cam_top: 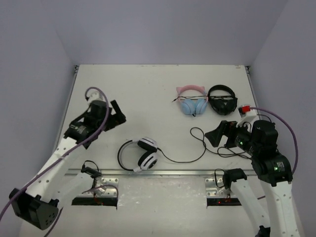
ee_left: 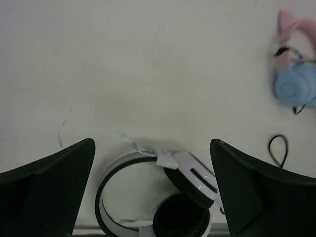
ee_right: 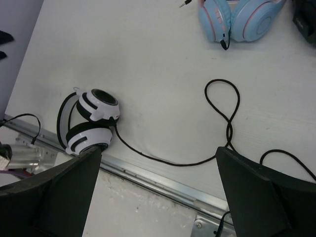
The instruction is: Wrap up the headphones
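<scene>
My left gripper will next move back toward the base and down onto the curve of the black headband [cam_top: 119, 154] [ee_left: 100, 197], because that headband arches clear of the ear cushions.
The white headphones [cam_top: 141, 154] with black ear cushions lie folded on the table near its front rail. They also show in the left wrist view [ee_left: 190, 177] and the right wrist view [ee_right: 91, 121]. Their thin black cable [cam_top: 187, 160] runs right from the cups, makes a loop [ee_right: 222, 98] and ends in loose coils by the right arm. My left gripper [cam_top: 117, 114] is open and empty, hovering behind and left of the headphones [ee_left: 152, 142]. My right gripper [cam_top: 219, 134] is open and empty, above the cable right of the headphones [ee_right: 159, 149].
Pink-and-blue cat-ear headphones [cam_top: 191, 101] and all-black headphones [cam_top: 222, 100] lie at the back right of the table. A metal rail [cam_top: 163, 172] runs along the table's front edge, with two brackets below it.
</scene>
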